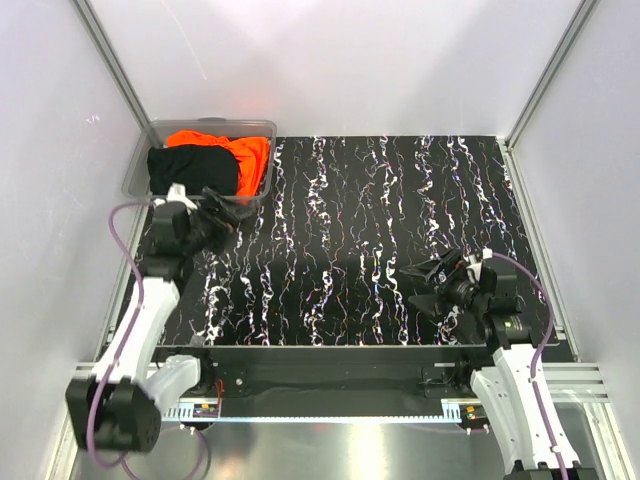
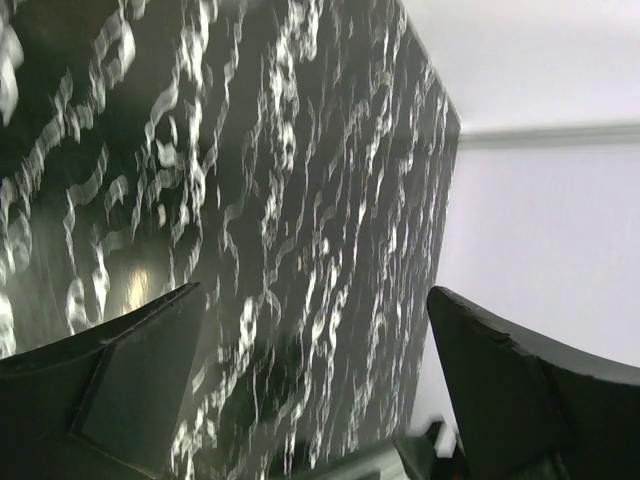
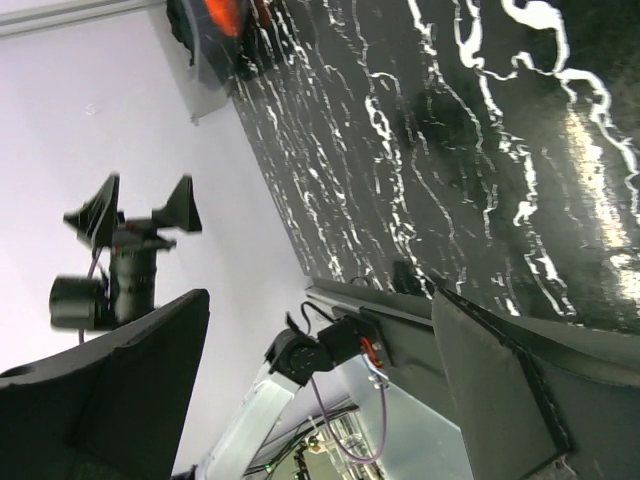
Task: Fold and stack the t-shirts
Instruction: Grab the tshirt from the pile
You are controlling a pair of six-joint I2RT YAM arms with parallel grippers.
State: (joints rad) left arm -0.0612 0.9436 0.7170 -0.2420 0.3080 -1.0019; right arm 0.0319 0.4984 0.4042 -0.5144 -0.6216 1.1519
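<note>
I will move my left gripper outward over the bin [image 1: 262, 127] next and lower its open fingers onto the black t-shirt [image 1: 192, 169], because the t-shirt is outward of the gripper and below it.
The orange t-shirt [image 1: 243, 152] and the black t-shirt [image 1: 192, 169] lie bunched together inside the clear plastic bin [image 1: 262, 127] at the table's far left corner. My left gripper [image 1: 232, 212] is open and empty, just in front of the bin's near right side. In the left wrist view its jaws [image 2: 315, 295] stand wide apart over bare table. My right gripper [image 1: 412, 285] is open and empty above the right part of the table, far from the shirts. In the right wrist view [image 3: 320, 300] nothing is between the jaws, and the orange t-shirt [image 3: 222, 14] shows far off in the bin.
The table [image 1: 360, 220] is black with white marbling. White walls with metal posts close it in at the back and on both sides. The left gripper [image 3: 140, 215] shows in the right wrist view. A metal rail [image 1: 330, 415] runs along the near edge.
</note>
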